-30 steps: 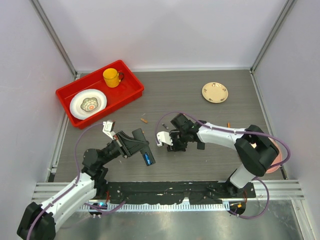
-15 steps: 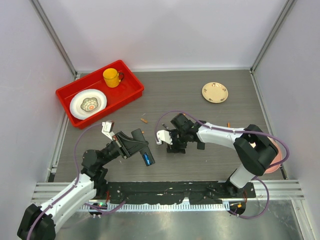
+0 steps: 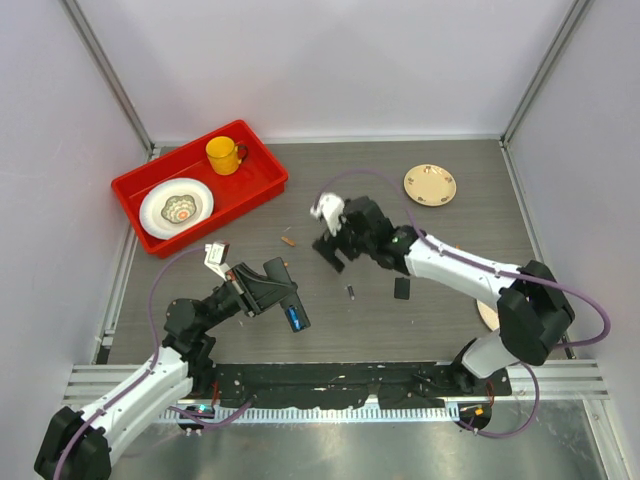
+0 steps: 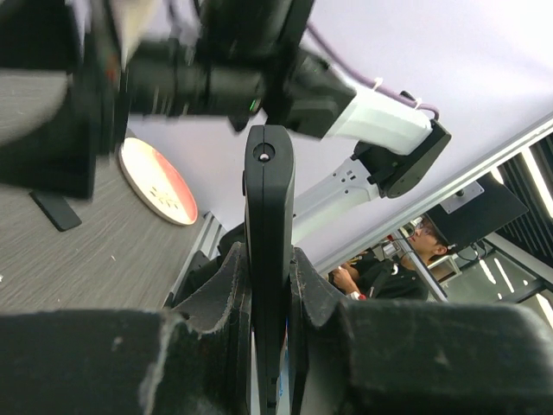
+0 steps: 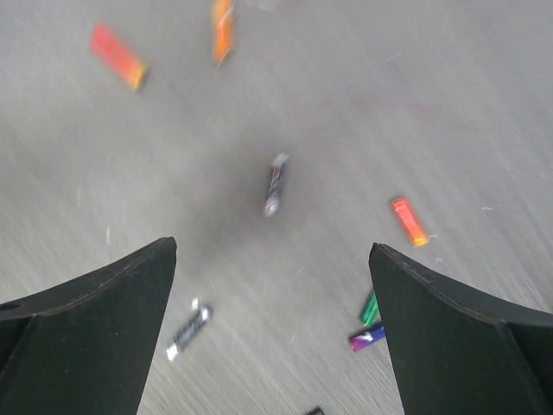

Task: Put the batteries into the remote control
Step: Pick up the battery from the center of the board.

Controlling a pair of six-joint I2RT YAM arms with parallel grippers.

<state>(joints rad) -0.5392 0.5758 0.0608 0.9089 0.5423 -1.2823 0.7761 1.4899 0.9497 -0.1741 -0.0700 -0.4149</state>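
Observation:
My right gripper moves down and back with a turn onto the dark battery (image 3: 350, 292) (image 5: 188, 332) by the black square piece next. That battery lies at an angle to the gripper's fingers.
My left gripper (image 3: 272, 285) is shut on the remote control (image 3: 291, 303), a slim black bar held off the table with a blue battery (image 3: 295, 317) showing in its near end. In the left wrist view the remote control (image 4: 270, 216) stands edge-on, clamped between the fingers (image 4: 232, 285). My right gripper (image 3: 333, 252) hovers open over the table's middle. Below its spread jaws (image 5: 272, 249) lie loose batteries: a dark silver one (image 5: 275, 184), another dark silver one (image 5: 188, 329), an orange-red one (image 5: 409, 222), a green one (image 5: 370, 309) and a purple-blue one (image 5: 367, 336). Nothing is between its fingers.
A small black square piece (image 3: 402, 288) and a dark battery (image 3: 350, 292) lie right of the remote. An orange battery (image 3: 288, 240) lies further back. A red tray (image 3: 262, 185) with a yellow mug (image 3: 225, 154) and a white dish (image 3: 177, 207) sits back left. A cream plate (image 3: 430, 184) sits back right.
My right gripper has opened wide and swung up and toward the back, uncovering the small black piece and a dark battery. The left arm with the remote has stayed still.

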